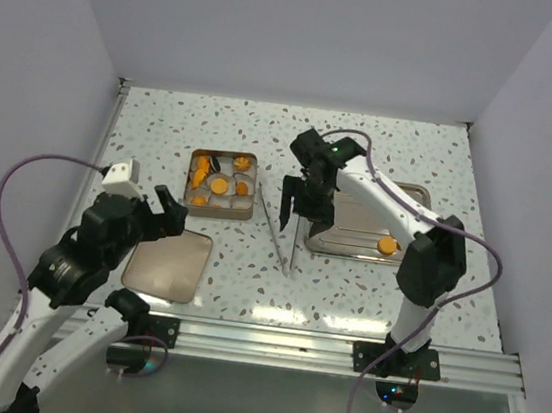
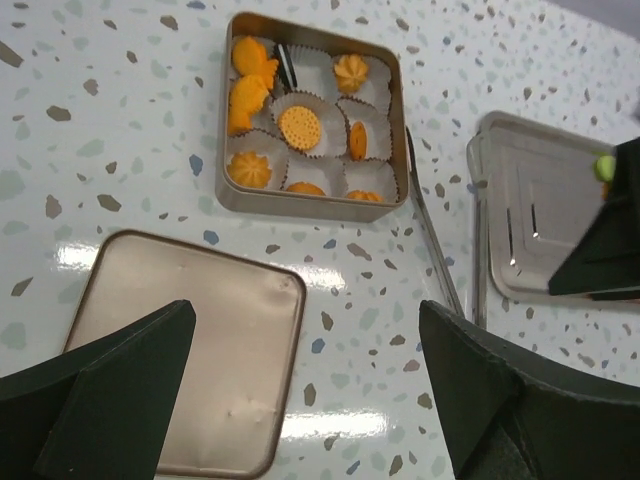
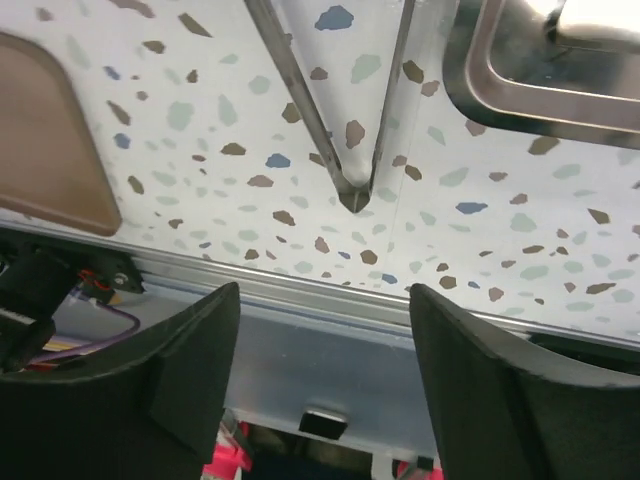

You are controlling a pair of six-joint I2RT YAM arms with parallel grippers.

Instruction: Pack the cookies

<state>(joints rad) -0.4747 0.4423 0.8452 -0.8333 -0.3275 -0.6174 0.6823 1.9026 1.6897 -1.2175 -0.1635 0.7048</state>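
Note:
My left gripper should next move down and to the right in the top view, onto the edge of the lid that faces the tongs, because the bare table there leaves room for my fingers.
Several orange cookies [image 2: 299, 127] and one dark one sit in white paper cups inside the square tin [image 1: 254, 189], left of centre. One orange cookie [image 1: 387, 244] lies in the steel tray [image 1: 349, 231] on the right. My right gripper [image 1: 307, 202] hangs open and empty between tin and tray, above the metal tongs [image 1: 275, 229], which lie on the table. In the right wrist view the tongs [image 3: 340, 120] lie beyond the open gripper [image 3: 325, 330]. My left gripper [image 2: 305, 390] is open and empty, over the right edge of the tin's lid [image 2: 190, 350].
The bronze lid [image 1: 168, 264] lies flat near the front left. The tongs [image 2: 435, 240] run along the tin's right side, with the tray [image 2: 540, 230] just beyond. An aluminium rail [image 1: 319, 348] runs along the table's front edge.

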